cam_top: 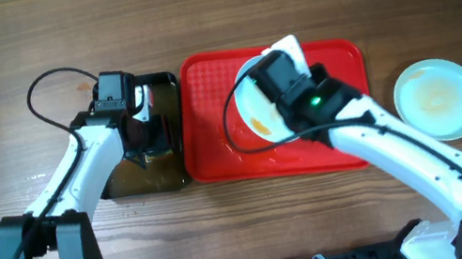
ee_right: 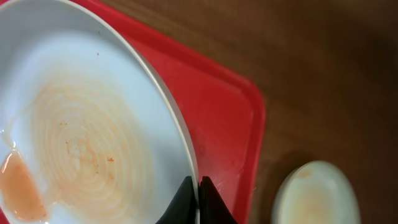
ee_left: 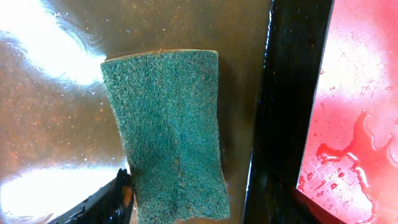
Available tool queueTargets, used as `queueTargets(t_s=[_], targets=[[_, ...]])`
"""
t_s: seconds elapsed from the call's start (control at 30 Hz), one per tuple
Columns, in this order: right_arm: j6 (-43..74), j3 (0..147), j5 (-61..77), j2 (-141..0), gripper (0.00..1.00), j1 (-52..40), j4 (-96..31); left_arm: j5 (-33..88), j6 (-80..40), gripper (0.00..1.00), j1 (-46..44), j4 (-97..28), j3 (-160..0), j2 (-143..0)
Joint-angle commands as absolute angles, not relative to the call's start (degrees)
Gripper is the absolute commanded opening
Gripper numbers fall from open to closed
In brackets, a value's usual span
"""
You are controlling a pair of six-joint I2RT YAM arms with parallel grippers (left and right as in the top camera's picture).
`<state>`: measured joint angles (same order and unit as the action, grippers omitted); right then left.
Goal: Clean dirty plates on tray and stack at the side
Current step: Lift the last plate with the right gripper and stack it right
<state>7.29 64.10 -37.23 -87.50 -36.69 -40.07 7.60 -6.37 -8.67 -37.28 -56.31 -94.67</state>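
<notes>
Next, my right gripper will lift its plate, shift right in the overhead view and lower to release it onto the second plate [cam_top: 439,99] [ee_right: 317,196], since that one lies beside the tray.
A pale plate [cam_top: 252,111] with an orange-brown sauce smear sits tilted over the red tray [cam_top: 216,151]. My right gripper [cam_top: 276,69] is shut on its rim. The right wrist view shows the fingertips [ee_right: 199,193] pinching the rim of the plate [ee_right: 87,137] above the tray [ee_right: 230,118]. A second plate [cam_top: 440,97], with faint smears, lies on the table right of the tray and also shows in the right wrist view [ee_right: 317,193]. A third plate is not in view. My left gripper [cam_top: 147,130] is open above a green sponge [ee_left: 168,130] in brown water.
A black tub [cam_top: 177,172] of brownish water stands against the tray's left edge; its dark wall [ee_left: 292,93] separates the sponge from the wet tray [ee_left: 360,93]. A black cable [cam_top: 42,86] loops over the wooden table at the far left.
</notes>
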Motion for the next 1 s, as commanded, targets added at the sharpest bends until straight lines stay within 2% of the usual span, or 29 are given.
queueTargets(t_s=[0.0, 0.23, 0.63, 0.7, 0.83, 0.97], targets=[[1.39, 64.23, -49.93, -86.08, 0.04, -41.93, -38.65, 8.69, -6.9, 0.65, -8.88, -36.91, -56.25, -94.89], [-4.34, 64.23, -60.95, -86.08, 0.04, -48.42, -34.81, 8.69, -6.87, 0.65, -8.88, -36.91, -56.25, -94.89], [-17.69, 64.23, -72.6, -86.08, 0.04, -49.08, -18.41, 8.69, -6.87, 0.66, -8.88, -36.91, -56.25, -94.89], [-12.45, 64.16, -69.8, -86.08, 0.04, -48.75, -18.61, 8.69, -6.87, 0.65, -8.88, -36.91, -56.25, -94.89], [1.39, 64.16, -54.74, -86.08, 0.04, -45.17, -25.89, 8.69, -6.9, 0.65, -8.88, -36.93, -56.25, -94.89], [19.7, 64.16, -44.73, -86.08, 0.04, -34.24, -35.51, 8.69, -6.9, 0.65, -8.88, -36.91, -56.25, -94.89]])
